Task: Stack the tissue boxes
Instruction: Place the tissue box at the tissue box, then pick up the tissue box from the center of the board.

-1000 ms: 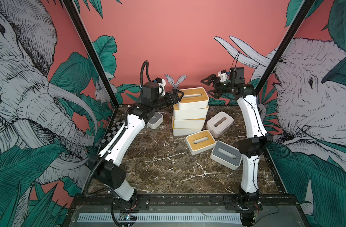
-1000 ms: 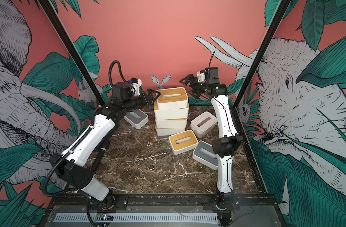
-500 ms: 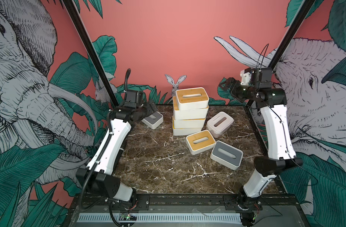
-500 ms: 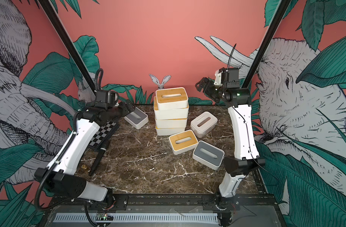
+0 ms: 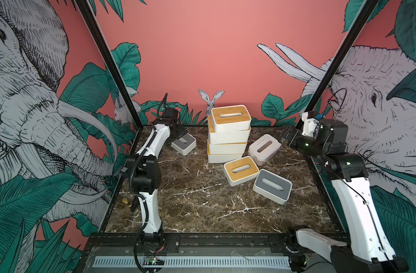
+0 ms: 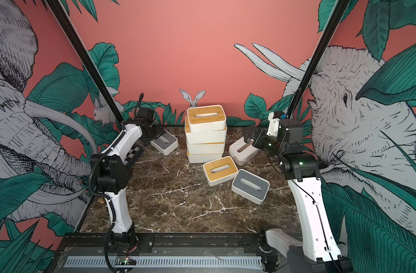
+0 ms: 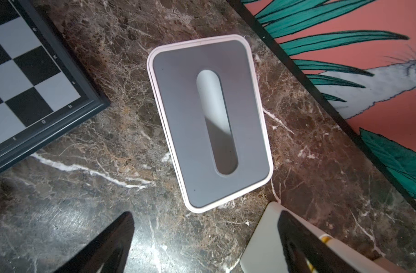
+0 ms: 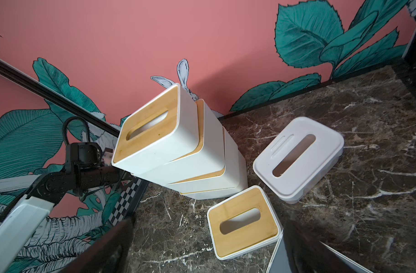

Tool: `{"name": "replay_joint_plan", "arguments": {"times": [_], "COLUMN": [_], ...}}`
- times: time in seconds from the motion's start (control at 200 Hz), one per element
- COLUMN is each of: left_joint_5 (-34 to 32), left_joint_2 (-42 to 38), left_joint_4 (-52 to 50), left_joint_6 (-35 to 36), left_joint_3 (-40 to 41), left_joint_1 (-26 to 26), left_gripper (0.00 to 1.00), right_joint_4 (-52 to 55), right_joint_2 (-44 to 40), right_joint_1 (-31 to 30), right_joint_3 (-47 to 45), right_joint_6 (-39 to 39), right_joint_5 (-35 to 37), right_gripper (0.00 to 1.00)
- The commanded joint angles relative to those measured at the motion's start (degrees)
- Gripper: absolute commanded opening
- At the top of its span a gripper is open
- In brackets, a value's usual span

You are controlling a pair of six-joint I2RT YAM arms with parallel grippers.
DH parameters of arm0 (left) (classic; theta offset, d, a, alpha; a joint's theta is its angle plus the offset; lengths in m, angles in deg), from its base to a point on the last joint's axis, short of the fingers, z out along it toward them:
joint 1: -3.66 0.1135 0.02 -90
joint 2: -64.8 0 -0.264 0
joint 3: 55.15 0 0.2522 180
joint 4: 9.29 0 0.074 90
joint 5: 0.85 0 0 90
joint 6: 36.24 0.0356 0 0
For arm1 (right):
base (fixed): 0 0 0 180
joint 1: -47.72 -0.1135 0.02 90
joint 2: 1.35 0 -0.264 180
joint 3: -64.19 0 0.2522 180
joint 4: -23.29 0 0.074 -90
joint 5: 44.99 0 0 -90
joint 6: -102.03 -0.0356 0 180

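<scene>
My left gripper moves down astride the grey lid's strip [image 6: 159, 143] [image 7: 188, 129] between slot and checkerboard-side edge next and closes, since the open slot gives one finger room.
Several bamboo-lidded tissue boxes form a slightly skewed stack [image 5: 227, 134] [image 6: 205, 137] [image 8: 178, 151] at the back middle. One more bamboo-lidded box [image 5: 241, 170] [image 8: 243, 218] lies loose in front of it. Beside that are a white-lidded box [image 5: 263, 149] [image 8: 299, 158] and a grey-lidded box [image 5: 272, 186]. Another grey-lidded box [image 5: 184, 143] [image 7: 210, 120] lies at the back left. My left gripper [image 5: 178, 137] [image 7: 207, 229] hovers open just above it, touching nothing. My right gripper [image 6: 248, 137] [image 8: 208, 234] hangs open above the white-lidded box, holding nothing.
A black-framed checkerboard panel [image 6: 133, 153] [image 7: 25, 71] lies along the left wall next to the left arm. Small brass pieces [image 5: 126, 202] sit at the left edge. Black frame posts and printed walls close in the marble table [image 5: 202, 203] on three sides.
Both arms have left the stack. The left arm folded back and came down over the back-left grey-lidded box. The right arm swung back to the right and now hangs above the white-lidded box.
</scene>
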Motion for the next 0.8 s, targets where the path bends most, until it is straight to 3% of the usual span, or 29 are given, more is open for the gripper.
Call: {"name": "replay_joint_plan", "arguments": {"times": [0.0, 0.1, 0.36, 0.795], "left_joint_5": [-2.3, -4.7, -3.7, -3.6], "left_joint_2": [1.9, 4.7, 11.2, 16.9], "left_joint_4": [-2.3, -3.5, -4.0, -3.5], "left_joint_6": [-1.5, -1.8, -4.2, -6.1], "left_joint_3": [-3.9, -6.7, -11.0, -13.7], "left_joint_1": [0.7, 1.0, 1.9, 2.8], "left_gripper": [0.94, 0.94, 0.86, 0.83], "right_joint_4": [-4.5, -4.3, -5.0, -5.3], "right_joint_2": [-0.7, -0.7, -0.9, -1.1], "right_joint_1": [0.0, 0.0, 0.0, 0.0], "right_joint_3": [-1.6, -2.4, -4.1, -6.4], "right_joint_6": [-0.6, -0.7, -2.1, -3.2], "right_joint_5": [-2.8, -4.3, -6.3, -7.7], "right_gripper": [0.99, 0.99, 0.99, 0.99]}}
